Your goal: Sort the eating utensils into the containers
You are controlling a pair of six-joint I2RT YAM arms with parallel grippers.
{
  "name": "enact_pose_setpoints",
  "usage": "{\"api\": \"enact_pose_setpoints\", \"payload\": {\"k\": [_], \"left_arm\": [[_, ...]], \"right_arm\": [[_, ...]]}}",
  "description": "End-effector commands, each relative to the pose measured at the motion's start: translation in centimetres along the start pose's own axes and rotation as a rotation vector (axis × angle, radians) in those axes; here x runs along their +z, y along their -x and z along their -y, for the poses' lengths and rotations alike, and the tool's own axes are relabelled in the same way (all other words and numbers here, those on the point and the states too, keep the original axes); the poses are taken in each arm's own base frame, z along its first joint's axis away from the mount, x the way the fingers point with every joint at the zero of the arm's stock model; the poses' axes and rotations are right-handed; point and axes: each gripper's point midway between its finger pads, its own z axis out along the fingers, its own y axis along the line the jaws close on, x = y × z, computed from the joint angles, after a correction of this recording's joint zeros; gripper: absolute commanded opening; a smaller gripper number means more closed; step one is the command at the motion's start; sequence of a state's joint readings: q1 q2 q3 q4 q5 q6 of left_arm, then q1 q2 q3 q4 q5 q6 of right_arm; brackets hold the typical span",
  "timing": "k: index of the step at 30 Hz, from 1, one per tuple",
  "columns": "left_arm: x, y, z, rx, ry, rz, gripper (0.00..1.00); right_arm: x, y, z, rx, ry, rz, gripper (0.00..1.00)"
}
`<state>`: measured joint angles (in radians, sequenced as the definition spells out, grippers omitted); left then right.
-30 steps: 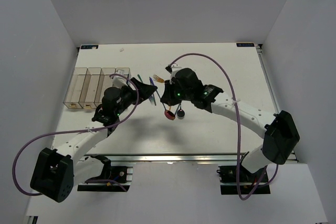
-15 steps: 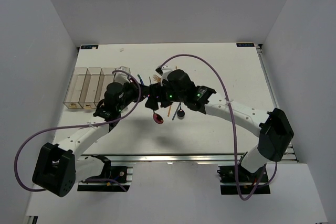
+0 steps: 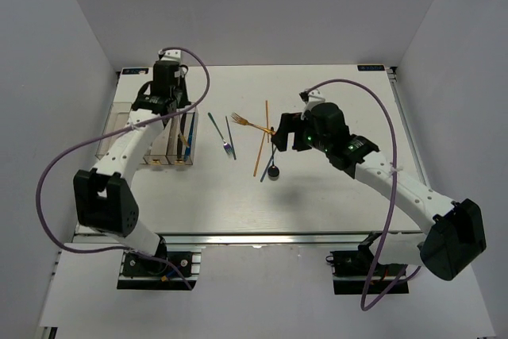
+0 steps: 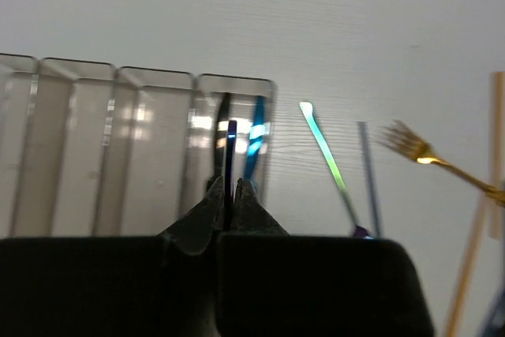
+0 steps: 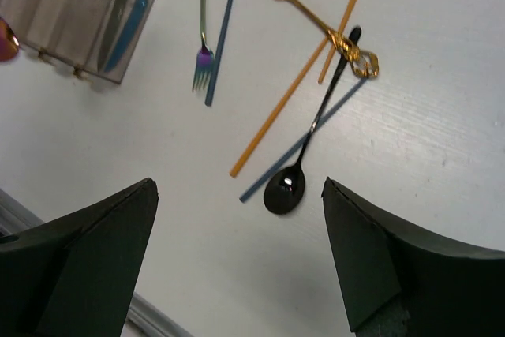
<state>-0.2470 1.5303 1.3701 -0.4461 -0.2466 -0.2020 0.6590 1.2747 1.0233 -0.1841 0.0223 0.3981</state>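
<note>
I should move my left gripper over next, lower it and release the spoon, because the empty bin beside the knives is below the gripper and to its left in the top view.
My left gripper (image 4: pixel 230 191) (image 3: pixel 173 109) is shut on the thin dark handle of a spoon (image 4: pixel 231 147), seen edge-on, above the rightmost of four joined clear containers (image 4: pixel 87 140) (image 3: pixel 131 129). That bin holds a dark knife (image 4: pixel 221 116) and a blue one (image 4: pixel 254 136). A reddish spoon bowl (image 5: pixel 5 39) shows beside the containers (image 5: pixel 71 5). My right gripper (image 5: pixel 238 185) (image 3: pixel 278 136) hangs open over a black spoon (image 5: pixel 284 189), a blue stick (image 5: pixel 312 136) and an orange stick (image 5: pixel 284 108). A gold fork (image 5: pixel 296 1) and a teal fork (image 5: pixel 202 29) lie beyond.
A second blue stick (image 5: pixel 225 29) lies beside the teal fork. White walls enclose the table on the left, right and back. A metal rail (image 3: pixel 262 237) runs along the near edge, where the arm bases are bolted.
The reddish spoon passed from my right gripper to my left, which shut on it and swung back-left over the containers. My right gripper opened and drew back to the right.
</note>
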Motion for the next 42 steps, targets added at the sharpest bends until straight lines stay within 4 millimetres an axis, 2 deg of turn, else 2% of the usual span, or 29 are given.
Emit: {"api": "enact_pose_setpoints", "payload": {"k": [1, 3, 7, 10, 11, 15, 20, 21, 26, 28, 30, 32, 33, 37, 38, 39, 41, 42], "left_arm": [[1.7, -0.2, -4.6, 0.215, 0.105, -0.070, 0.00], [3.1, 0.7, -5.4, 0.229, 0.126, -0.040, 0.00], [5.9, 0.6, -8.3, 0.223, 0.156, -0.060, 0.00], [7.7, 0.2, -9.3, 0.239, 0.163, -0.077, 0.00], [8.3, -0.4, -9.5, 0.250, 0.172, -0.088, 0.00], [10.0, -0.4, -10.1, 0.256, 0.202, -0.052, 0.00], [10.6, -1.2, -11.3, 0.271, 0.248, -0.059, 0.00], [10.4, -2.0, -11.6, 0.275, 0.258, -0.071, 0.00], [10.2, -3.4, -12.9, 0.286, 0.323, -0.089, 0.21], [9.9, -3.8, -13.4, 0.283, 0.352, -0.094, 0.24], [9.6, -3.7, -13.3, 0.270, 0.350, -0.091, 0.37], [8.9, -2.8, -13.2, 0.250, 0.348, -0.063, 0.50], [8.5, -2.1, -13.2, 0.232, 0.355, -0.040, 0.60], [6.0, 1.0, -13.2, 0.172, 0.374, 0.049, 0.77], [4.4, 2.5, -13.1, 0.139, 0.376, 0.088, 0.80], [3.4, 3.6, -13.1, 0.114, 0.379, 0.115, 0.98], [1.0, 5.2, -13.1, 0.008, 0.395, 0.159, 0.98], [-1.7, 7.3, -13.1, -0.045, 0.395, 0.225, 0.98]], "right_arm": [[-1.0, -1.2, -0.1, -0.051, 0.049, -0.011, 0.89], [-1.2, -2.0, -0.1, -0.065, 0.070, -0.026, 0.89], [-1.4, -3.1, 0.1, -0.092, 0.086, -0.049, 0.89], [-1.6, -3.9, 0.3, -0.097, 0.093, -0.054, 0.89], [-1.6, -3.8, 0.1, -0.098, 0.105, -0.047, 0.89], [-1.7, -4.2, -0.5, -0.096, 0.144, -0.056, 0.89], [-1.8, -3.8, -0.5, -0.101, 0.139, -0.044, 0.89], [-1.8, -3.7, -0.5, -0.101, 0.140, -0.042, 0.89], [-1.5, -3.3, -0.6, -0.106, 0.140, -0.035, 0.89], [-1.3, -3.3, -0.5, -0.106, 0.131, -0.044, 0.89], [-1.2, -3.2, -0.2, -0.098, 0.112, -0.043, 0.89], [-1.2, -3.1, -0.2, -0.088, 0.105, -0.046, 0.89], [-1.2, -2.8, -0.3, -0.086, 0.106, -0.040, 0.89], [-0.6, -2.6, -0.2, -0.076, 0.088, -0.050, 0.89], [-0.3, -2.7, 0.0, -0.076, 0.081, -0.056, 0.89], [-0.2, -2.3, -0.1, -0.074, 0.078, -0.053, 0.89], [0.9, -2.9, 0.5, -0.054, 0.048, -0.082, 0.89], [1.2, -2.9, 0.5, -0.006, 0.041, -0.089, 0.89]]}}
